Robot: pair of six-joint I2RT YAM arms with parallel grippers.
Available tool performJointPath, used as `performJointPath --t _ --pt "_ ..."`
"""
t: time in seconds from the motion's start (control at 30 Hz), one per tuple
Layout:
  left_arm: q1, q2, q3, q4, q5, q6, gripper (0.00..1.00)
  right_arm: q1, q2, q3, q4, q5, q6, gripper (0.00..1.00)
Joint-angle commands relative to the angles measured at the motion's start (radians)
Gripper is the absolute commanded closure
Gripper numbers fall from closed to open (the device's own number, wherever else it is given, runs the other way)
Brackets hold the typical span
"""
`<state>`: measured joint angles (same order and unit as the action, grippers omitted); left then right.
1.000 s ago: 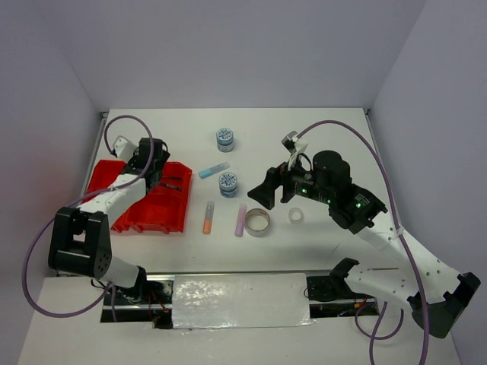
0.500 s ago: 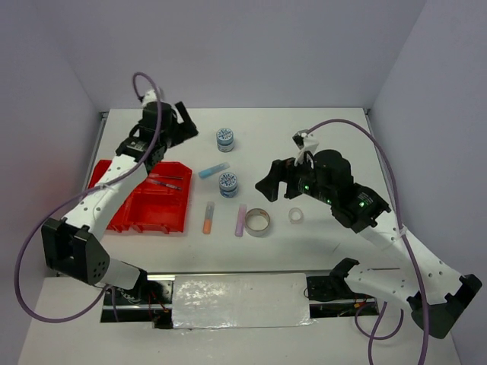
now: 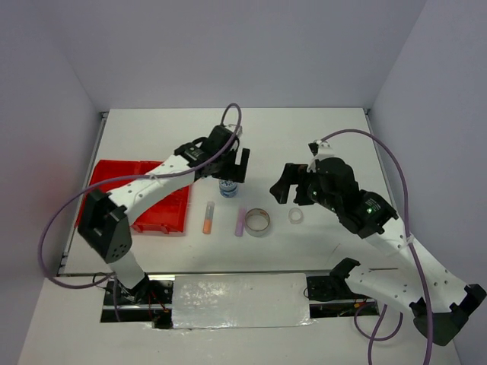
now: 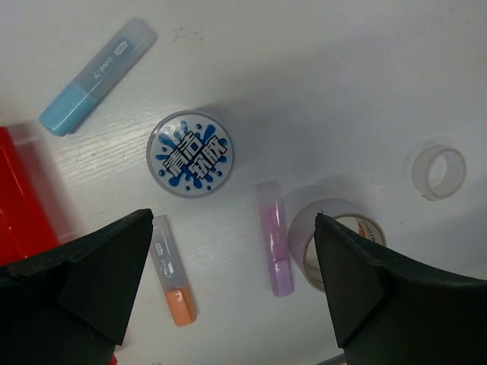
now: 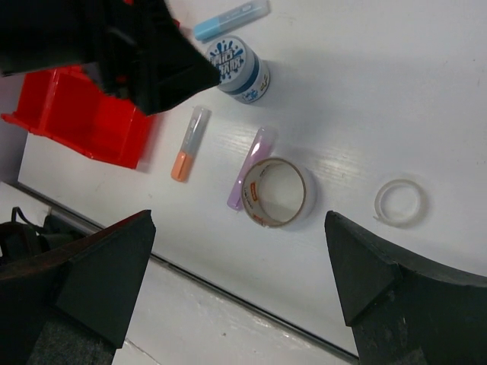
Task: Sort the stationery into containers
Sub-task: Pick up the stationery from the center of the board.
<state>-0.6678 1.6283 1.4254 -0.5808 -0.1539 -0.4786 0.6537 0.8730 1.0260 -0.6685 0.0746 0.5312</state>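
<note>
The robot's left gripper will first go down to get its fingers on both sides of the lid of the round blue-patterned tub (image 4: 190,154).
My left gripper (image 3: 232,169) hangs open and empty above a round blue-patterned tub (image 4: 190,154), which stands on the white table. Round the tub lie a light-blue stick (image 4: 95,76), an orange stick (image 4: 173,270), a lilac stick (image 4: 274,247), a grey tape ring (image 4: 338,243) and a clear tape ring (image 4: 437,171). The red tray (image 3: 114,171) sits at the left, partly under the left arm. My right gripper (image 3: 291,188) is open and empty, raised above the clear tape ring (image 3: 295,216) and right of the grey tape ring (image 3: 257,221).
The left arm stretches across the tray and hides the table behind the tub in the top view. A metal rail (image 3: 228,289) and the arm bases line the near edge. Walls close in at the left, back and right.
The left arm has swung from over the red tray to the right and now hovers above the middle tub. The right gripper has shifted slightly to the right.
</note>
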Motion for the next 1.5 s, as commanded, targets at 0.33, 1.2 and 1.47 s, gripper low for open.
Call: performJointPath --t 0.33,1.2,1.47 --pt "0.007 0.298 0.147 -0.028 -0.144 0.020 0.01 -0.008 -0.080 0.006 -0.048 -0.039 -0.040 0.00" --pt "0.042 0.262 0.185 -0.062 -0.019 -0.028 1.00 -0.008 -0.097 0.009 -0.043 -0.059 -0.036 0.00" --pt "0.177 0.090 0.297 -0.274 -0.075 -0.172 1.00 -0.008 -0.089 0.002 -0.008 -0.070 -0.023 0.00"
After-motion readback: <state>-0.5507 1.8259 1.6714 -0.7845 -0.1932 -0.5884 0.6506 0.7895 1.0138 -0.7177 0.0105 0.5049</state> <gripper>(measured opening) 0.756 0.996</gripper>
